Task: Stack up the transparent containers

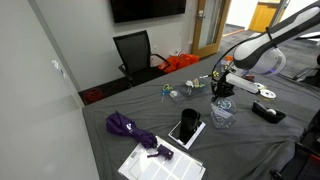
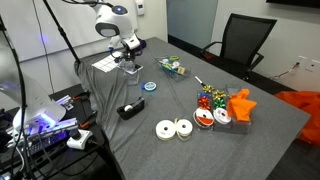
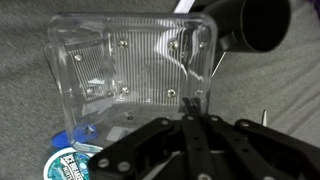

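Next, my gripper shifts toward the left in the wrist view and down, nesting its tub into the lower tub (image 1: 222,119) (image 3: 88,75), then releases it, because their ribbed bottoms sit offset.
A transparent container (image 3: 130,70), a clear squarish tub with a ribbed bottom, fills the wrist view. My gripper (image 3: 190,103) has its fingers pressed together on the tub's near wall. In both exterior views the gripper (image 1: 222,92) (image 2: 128,52) holds the clear tub (image 1: 222,115) (image 2: 130,68) up above the grey table cloth. A second clear tub sits under it. A blue-labelled round lid (image 3: 68,165) shows through the tub's lower left corner.
A black-screened device (image 1: 186,128), a purple umbrella (image 1: 130,128) and white paper (image 1: 160,162) lie near the tub. A black tape dispenser (image 2: 131,108), a blue lid (image 2: 151,87), white discs (image 2: 175,128) and orange items (image 2: 240,105) are spread over the cloth. A black cylinder (image 3: 255,25) is close by.
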